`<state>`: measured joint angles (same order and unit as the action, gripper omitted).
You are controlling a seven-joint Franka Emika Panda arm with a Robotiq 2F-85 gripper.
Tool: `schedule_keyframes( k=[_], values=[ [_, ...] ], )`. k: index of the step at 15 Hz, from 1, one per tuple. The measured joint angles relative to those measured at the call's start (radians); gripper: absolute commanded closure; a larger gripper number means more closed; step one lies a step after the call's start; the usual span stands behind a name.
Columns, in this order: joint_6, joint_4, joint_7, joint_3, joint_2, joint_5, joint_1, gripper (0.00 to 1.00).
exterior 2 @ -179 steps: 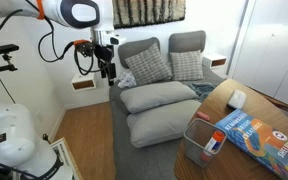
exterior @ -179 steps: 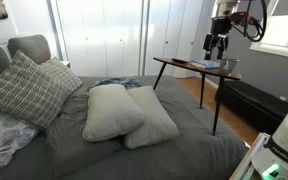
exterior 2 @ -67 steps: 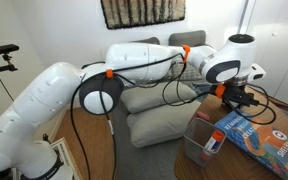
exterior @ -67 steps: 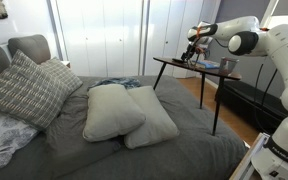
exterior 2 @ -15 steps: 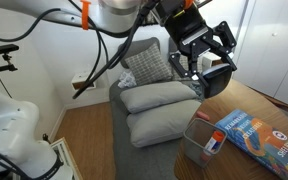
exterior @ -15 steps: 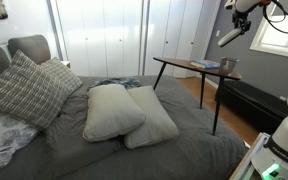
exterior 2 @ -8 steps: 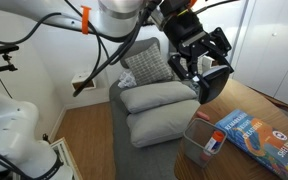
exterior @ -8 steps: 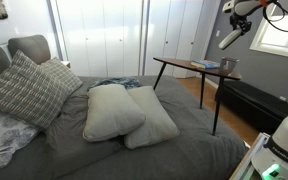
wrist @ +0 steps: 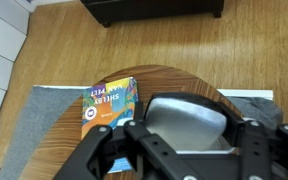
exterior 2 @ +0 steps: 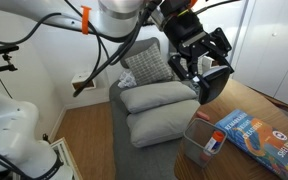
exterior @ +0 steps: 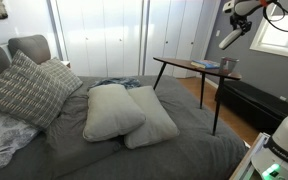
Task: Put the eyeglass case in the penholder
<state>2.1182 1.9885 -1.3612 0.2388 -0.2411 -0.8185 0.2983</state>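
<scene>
The slanted eyeglass case will be turned upright next. I will lower it into the penholder's opening below my gripper, beside the red marker, and let go of it there.
My gripper hangs high above the round wooden table, shut on the eyeglass case, a pale grey oval shell. In the wrist view the eyeglass case fills the space between the black fingers of the gripper, above the table. In an exterior view the gripper is up near the window with the pale case in it. The penholder, a dark mesh cup holding a red marker, stands at the table's near edge; it also shows as a small dark cup, the penholder. It is hidden in the wrist view.
A colourful book lies on the table beside the penholder and shows in the wrist view as the book. A grey bed with pillows lies next to the table. Wooden floor and a dark cabinet surround it.
Over the last second the gripper shifted only slightly with the case in it, and has held still for the last half second.
</scene>
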Motion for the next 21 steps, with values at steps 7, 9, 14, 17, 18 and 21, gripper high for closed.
schedule_keyframes(
  k=[7, 9, 14, 17, 18, 21],
  values=[
    [0.000, -0.003, -0.084, 0.005, -0.002, -0.041, -0.001, 0.55],
    [0.001, -0.004, -0.172, 0.013, -0.005, -0.041, -0.006, 0.55],
    [0.001, -0.001, -0.362, 0.029, -0.006, -0.072, -0.013, 0.55],
    [0.014, 0.003, -0.383, 0.034, -0.006, -0.122, -0.013, 0.55],
    [0.022, 0.008, -0.382, 0.036, -0.006, -0.139, -0.013, 0.55],
    [0.038, 0.040, -0.379, 0.036, -0.006, -0.195, -0.013, 0.55]
  ],
)
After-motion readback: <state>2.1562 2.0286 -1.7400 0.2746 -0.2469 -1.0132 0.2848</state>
